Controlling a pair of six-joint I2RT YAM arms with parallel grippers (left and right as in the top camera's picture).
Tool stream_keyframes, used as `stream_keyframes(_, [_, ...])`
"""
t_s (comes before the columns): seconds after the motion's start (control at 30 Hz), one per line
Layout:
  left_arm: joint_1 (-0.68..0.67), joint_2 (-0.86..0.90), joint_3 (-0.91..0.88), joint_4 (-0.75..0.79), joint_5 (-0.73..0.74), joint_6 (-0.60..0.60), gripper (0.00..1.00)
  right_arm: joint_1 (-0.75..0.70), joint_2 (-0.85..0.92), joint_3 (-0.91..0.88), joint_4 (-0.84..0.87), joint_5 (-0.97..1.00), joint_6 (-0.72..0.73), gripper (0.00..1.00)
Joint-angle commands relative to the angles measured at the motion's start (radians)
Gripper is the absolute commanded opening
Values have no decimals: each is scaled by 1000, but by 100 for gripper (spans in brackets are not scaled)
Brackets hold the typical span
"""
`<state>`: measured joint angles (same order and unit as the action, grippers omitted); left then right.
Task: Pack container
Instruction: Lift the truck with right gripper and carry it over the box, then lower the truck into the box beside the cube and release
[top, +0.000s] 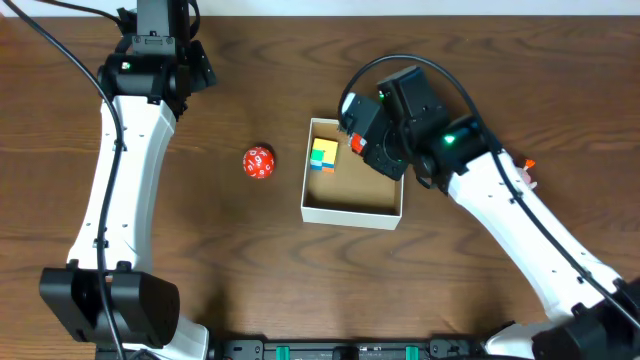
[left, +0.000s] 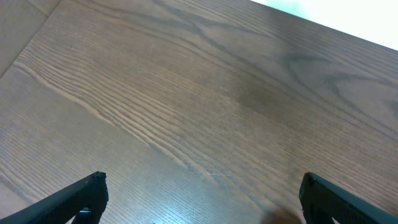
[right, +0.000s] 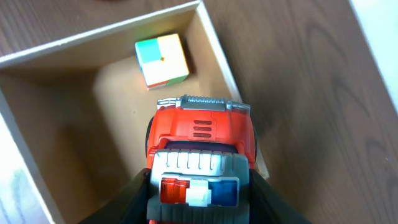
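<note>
My right gripper should next lower the toy truck (right: 199, 155) down and outward into the free space in the container and let it go. The container's bare bottom (right: 190, 90) beside the multicoloured cube is there.
The container (top: 350, 213) is a shallow white-walled box with a tan inside, at the table's middle. A small multicoloured cube (top: 322, 154) lies in its far left corner and also shows in the right wrist view (right: 161, 60). My right gripper (top: 360, 135) is shut on a red and grey toy truck (right: 199, 155) with a red-white-blue light bar, held above the container's far right part (right: 214, 43). A red many-sided die (top: 258, 163) lies on the table left of the container. My left gripper (left: 202, 199) is open and empty over bare table at the far left.
The wooden table (top: 200, 260) runs wide around the container. A small orange piece (top: 527, 163) shows by the right arm. Cables hang over the back of the table (top: 60, 40).
</note>
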<state>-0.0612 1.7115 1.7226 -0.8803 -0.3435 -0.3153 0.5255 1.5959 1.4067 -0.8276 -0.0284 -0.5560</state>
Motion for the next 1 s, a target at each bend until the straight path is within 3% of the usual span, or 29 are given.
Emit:
stream_keyframes(0.0, [1,11,-6,-2,-8,-8,98,6,47,-8,9,-21,-61,35])
stream_keyframes(0.53, [1,11,-6,-2,-8,-8,98,0,233,-8,101,-29,-227,37])
stream_keyframes(0.97, [1,11,-6,-2,-8,-8,98,-71,280,-8,111,-29,-238,37])
